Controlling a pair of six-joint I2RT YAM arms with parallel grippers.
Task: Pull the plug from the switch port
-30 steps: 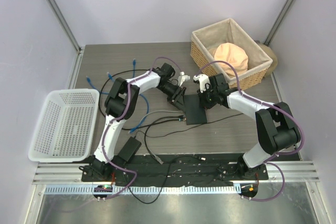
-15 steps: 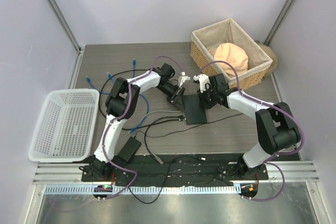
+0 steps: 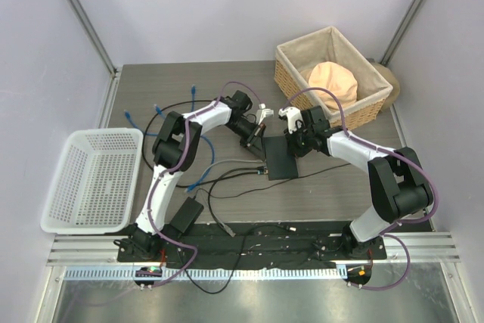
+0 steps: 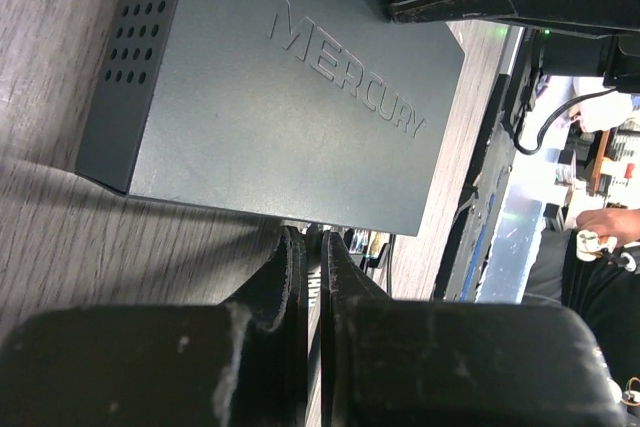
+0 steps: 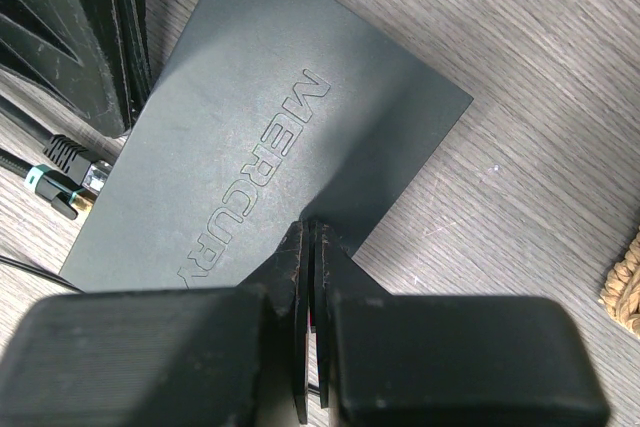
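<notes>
Loose ends lie near the far blue cable end (image 3: pixel 193 90), so my left gripper will move outward from the switch's edge to there and release the grey cable.
The switch (image 3: pixel 280 155) is a flat dark-grey box marked MERCURY, lying flat on the table's middle. It fills the left wrist view (image 4: pixel 270 97) and the right wrist view (image 5: pixel 250 147). A black plug (image 5: pixel 65 172) with a teal band sits in its near-left edge, and its cables run off left (image 3: pixel 261 168). My left gripper (image 3: pixel 255 135) is shut, tips at the switch's left edge (image 4: pixel 308 239). My right gripper (image 3: pixel 296 141) is shut, tips resting on the switch's right edge (image 5: pixel 311 232). The left one holds the grey cable's clear plug; the right one holds nothing.
A wicker basket (image 3: pixel 299 54) holding a peach cloth stands at the back right. A white plastic basket (image 3: pixel 91 179) is at the left. A black power adapter (image 3: pixel 189 213) lies near the front. Blue and black cables (image 3: pixel 200 164) trail left of the switch.
My left gripper has closed and shifted very slightly beside the switch. The right arm and the switch have not moved.
</notes>
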